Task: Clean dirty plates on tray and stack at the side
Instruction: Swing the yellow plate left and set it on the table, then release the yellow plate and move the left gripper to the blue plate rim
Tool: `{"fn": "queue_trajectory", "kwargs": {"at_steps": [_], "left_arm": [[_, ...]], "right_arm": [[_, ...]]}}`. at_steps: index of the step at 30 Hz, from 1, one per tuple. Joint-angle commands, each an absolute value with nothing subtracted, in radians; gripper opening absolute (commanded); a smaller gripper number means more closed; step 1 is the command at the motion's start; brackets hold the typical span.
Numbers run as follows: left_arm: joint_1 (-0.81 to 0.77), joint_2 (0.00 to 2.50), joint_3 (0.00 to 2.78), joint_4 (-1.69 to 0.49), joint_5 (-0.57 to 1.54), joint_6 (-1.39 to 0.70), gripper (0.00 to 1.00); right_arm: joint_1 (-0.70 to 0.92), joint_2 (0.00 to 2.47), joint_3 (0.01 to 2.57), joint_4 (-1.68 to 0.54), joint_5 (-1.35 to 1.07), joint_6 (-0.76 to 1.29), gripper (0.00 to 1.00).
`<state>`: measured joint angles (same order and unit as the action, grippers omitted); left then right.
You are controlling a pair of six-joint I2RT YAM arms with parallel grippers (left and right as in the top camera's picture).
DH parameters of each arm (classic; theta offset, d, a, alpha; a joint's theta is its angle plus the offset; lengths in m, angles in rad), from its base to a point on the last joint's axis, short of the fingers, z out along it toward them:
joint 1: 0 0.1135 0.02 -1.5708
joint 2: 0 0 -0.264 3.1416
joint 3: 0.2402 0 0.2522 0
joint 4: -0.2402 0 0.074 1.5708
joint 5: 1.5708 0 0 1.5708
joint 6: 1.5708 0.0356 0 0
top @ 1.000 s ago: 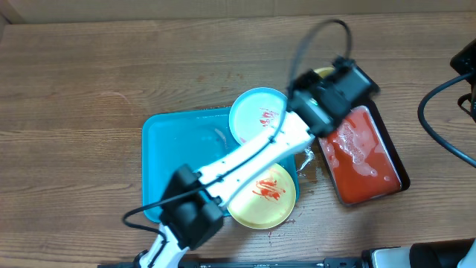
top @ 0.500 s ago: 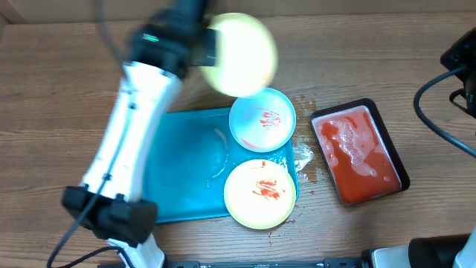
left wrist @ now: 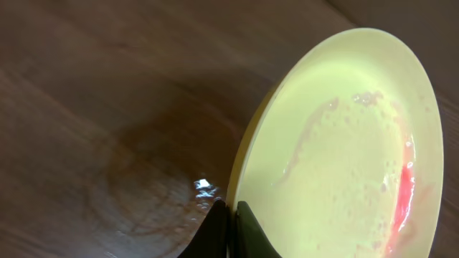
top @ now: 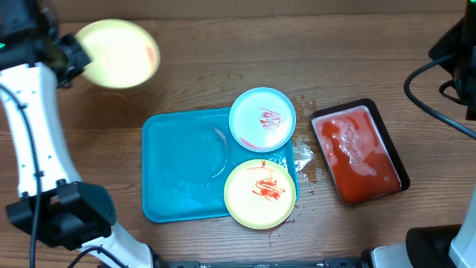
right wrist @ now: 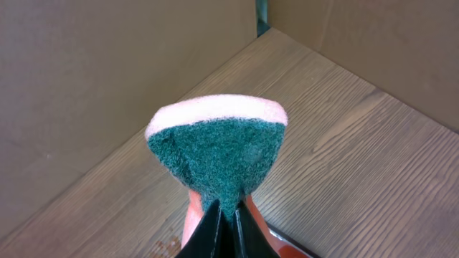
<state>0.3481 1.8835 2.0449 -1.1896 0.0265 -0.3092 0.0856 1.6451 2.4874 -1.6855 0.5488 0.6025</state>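
Note:
The bare wood beside the turquoise tray has an empty spot, so the left gripper needs to move down and back next to release the tilted plate there.
My left gripper [left wrist: 231,212] is shut on the rim of a pale yellow plate [left wrist: 344,158] with a faint red smear, holding it tilted over the wood. In the overhead view this plate [top: 119,53] is at the far left back, off the tray. The turquoise tray [top: 182,167] holds a light blue plate [top: 262,119] at its back right corner and a second pale yellow plate [top: 260,192] at its front right, both smeared red. My right gripper [right wrist: 228,215] is shut on a green and white sponge [right wrist: 219,147] at the right edge.
A black tray of red liquid [top: 358,152] lies right of the turquoise tray, with red drips on the wood between them. The right arm and its cables [top: 454,59] are at the far right edge. Cardboard walls [right wrist: 107,86] stand behind the table.
My left arm has swung the pale yellow plate from beside the black tray across the back of the table to the far left. The two plates on the tray have not moved.

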Motion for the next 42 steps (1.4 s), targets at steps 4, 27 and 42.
{"fn": "queue_trajectory", "kwargs": {"at_steps": [4,27,42], "left_arm": [[0.516,1.962,1.857,-1.147,0.075,-0.329,0.05],[0.662,2.009,1.452,-0.867,0.025,-0.314,0.15],[0.656,1.969,1.465,-0.902,0.149,-0.315,1.0]], "right_arm": [[0.081,1.642,2.508,-1.674,0.536,0.571,0.04],[0.081,1.642,2.508,-1.662,0.484,0.522,0.04],[0.081,1.642,2.508,-1.645,0.484,0.522,0.04]]}}
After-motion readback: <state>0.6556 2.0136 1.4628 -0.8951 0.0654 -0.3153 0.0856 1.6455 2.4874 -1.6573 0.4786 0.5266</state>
